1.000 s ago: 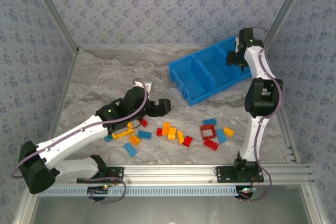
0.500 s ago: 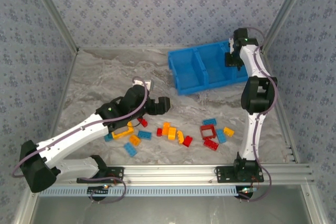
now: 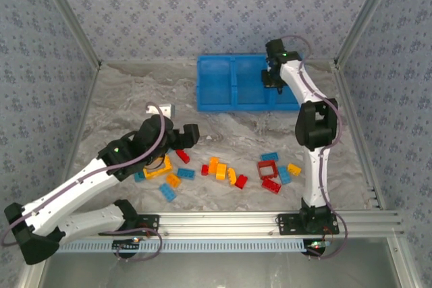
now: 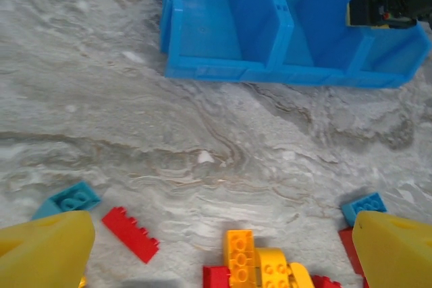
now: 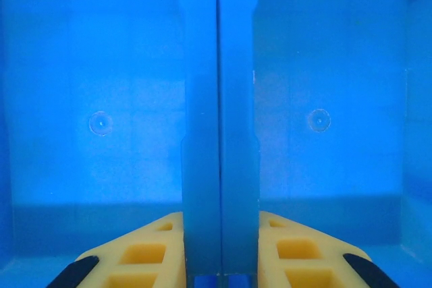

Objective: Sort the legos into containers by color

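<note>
The bin (image 3: 229, 84) will be dragged by the bin's divider toward my left gripper and slightly back. My right gripper will do this before it releases the bin.
The blue bin (image 3: 229, 84) lies at the back centre, its compartments bare inside. My right gripper (image 3: 272, 79) reaches down into it and is shut on a divider wall (image 5: 219, 133), a yellow finger (image 5: 145, 254) on each side. The legos (image 3: 223, 170), red, light blue and yellow-orange, lie scattered on the table near the front. My left gripper (image 3: 185, 134) hangs open above and just behind the left-hand ones, holding nothing. From the left wrist, a red brick (image 4: 130, 233), an orange brick (image 4: 241, 257) and a light blue brick (image 4: 74, 197) lie below the left gripper (image 4: 221, 234). The bin (image 4: 270, 25) shows beyond.
Patterned walls close the table in on three sides. An aluminium rail (image 3: 223, 220) runs along the near edge by the arm bases. A bare strip of marbled table (image 3: 229, 133) lies between the bin and the bricks.
The right gripper has shut on the bin's divider and drawn the bin left, turning it square to the back wall. The left arm has pulled back to the left, still open.
</note>
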Controlling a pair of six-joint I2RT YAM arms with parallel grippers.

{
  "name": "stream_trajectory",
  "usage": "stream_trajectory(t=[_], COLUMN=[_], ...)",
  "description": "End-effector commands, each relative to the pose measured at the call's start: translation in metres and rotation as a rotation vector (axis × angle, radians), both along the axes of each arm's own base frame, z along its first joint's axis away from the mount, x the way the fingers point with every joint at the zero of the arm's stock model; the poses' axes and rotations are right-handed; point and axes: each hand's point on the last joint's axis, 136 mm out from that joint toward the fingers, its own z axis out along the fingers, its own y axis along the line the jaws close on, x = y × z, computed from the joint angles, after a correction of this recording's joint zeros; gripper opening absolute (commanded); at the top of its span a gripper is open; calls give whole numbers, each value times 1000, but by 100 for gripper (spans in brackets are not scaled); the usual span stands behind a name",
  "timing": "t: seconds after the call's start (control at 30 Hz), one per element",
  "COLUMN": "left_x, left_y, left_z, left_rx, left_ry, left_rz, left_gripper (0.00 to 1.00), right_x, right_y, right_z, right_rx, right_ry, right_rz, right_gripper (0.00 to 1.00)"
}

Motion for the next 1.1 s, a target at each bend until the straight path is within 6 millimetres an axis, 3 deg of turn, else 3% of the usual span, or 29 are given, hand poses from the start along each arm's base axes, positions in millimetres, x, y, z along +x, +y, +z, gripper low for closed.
stream_trajectory(t=[0.0, 0.27, 0.53, 0.73, 1.07], left_x=[-3, -10, -12, -14, -14], left_y=[36, 63, 67, 69, 70], left_z=[-2, 5, 8, 7, 5], left_rx=[49, 64, 45, 54, 66], left_ry=[23, 34, 35, 40, 46], left_rz=[117, 171, 187, 185, 189], left_gripper=[98, 98, 98, 98, 98], right_x=[-27, -55, -67, -67, -64], right_y=[37, 91, 110, 113, 135], right_z=[-3, -8, -10, -9, -14], right_rx=[38, 77, 79, 85, 100], right_ry=[40, 34, 25, 24, 34], right_rz=[-45, -96, -126, -103, -74], right_gripper=[5, 5, 5, 5, 6])
